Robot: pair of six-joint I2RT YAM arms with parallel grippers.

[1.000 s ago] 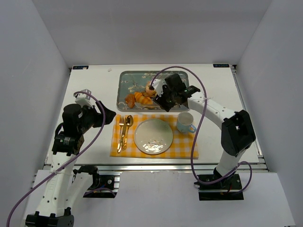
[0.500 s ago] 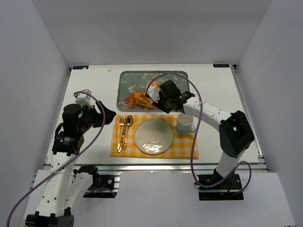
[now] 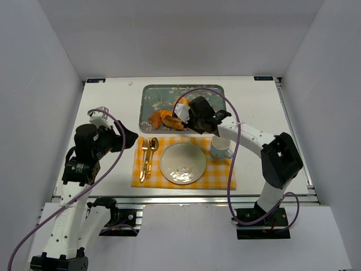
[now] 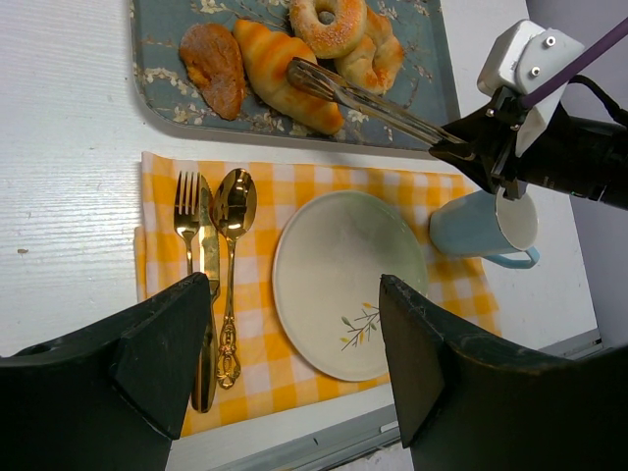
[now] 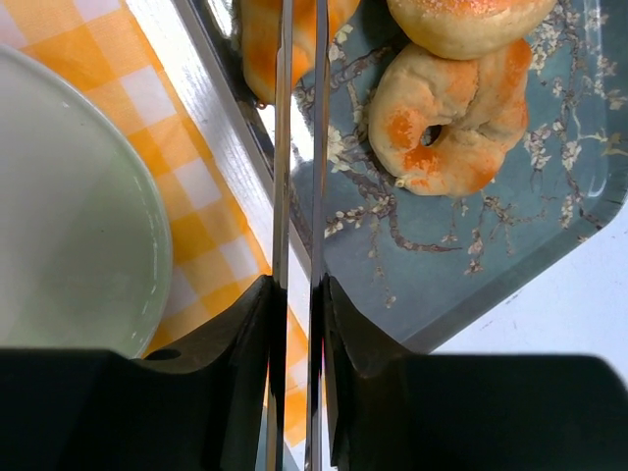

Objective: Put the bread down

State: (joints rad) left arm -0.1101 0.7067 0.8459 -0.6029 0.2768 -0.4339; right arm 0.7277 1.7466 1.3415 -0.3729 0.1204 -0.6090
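Observation:
The pale plate (image 5: 59, 211) lies empty, so my right gripper lifts the tongs with the croissant next, moves back and lowers them over that plate to release the bread.
The bread (image 4: 280, 69), a golden ridged croissant, lies on the blue flowered tray (image 4: 432, 69), also seen from above (image 3: 169, 119). My right gripper (image 5: 299, 294) is shut on a pair of metal tongs (image 5: 297, 147). Their long blades (image 4: 373, 103) reach across the tray's near rim to the croissant (image 5: 257, 34). The blades stand close together, with their tips over the croissant's top; how firmly they pinch it does not show. My left gripper (image 4: 294, 289) hangs open and holds nothing, above the left part of the table, about midway between the near and far edges.
Two ring donuts (image 4: 329, 22) (image 5: 451, 128) and a dark-brown pastry (image 4: 214, 67) share the tray. On the yellow checked mat (image 3: 220, 175) lie a pale plate (image 3: 183, 162), a blue cup (image 3: 221, 145), and a gold fork (image 4: 186, 211) and spoon (image 4: 234, 206).
My right arm has swung left and down over the tray's near rim to the croissant, and its jaws have squeezed the tongs' blades much closer together. The left arm has not moved.

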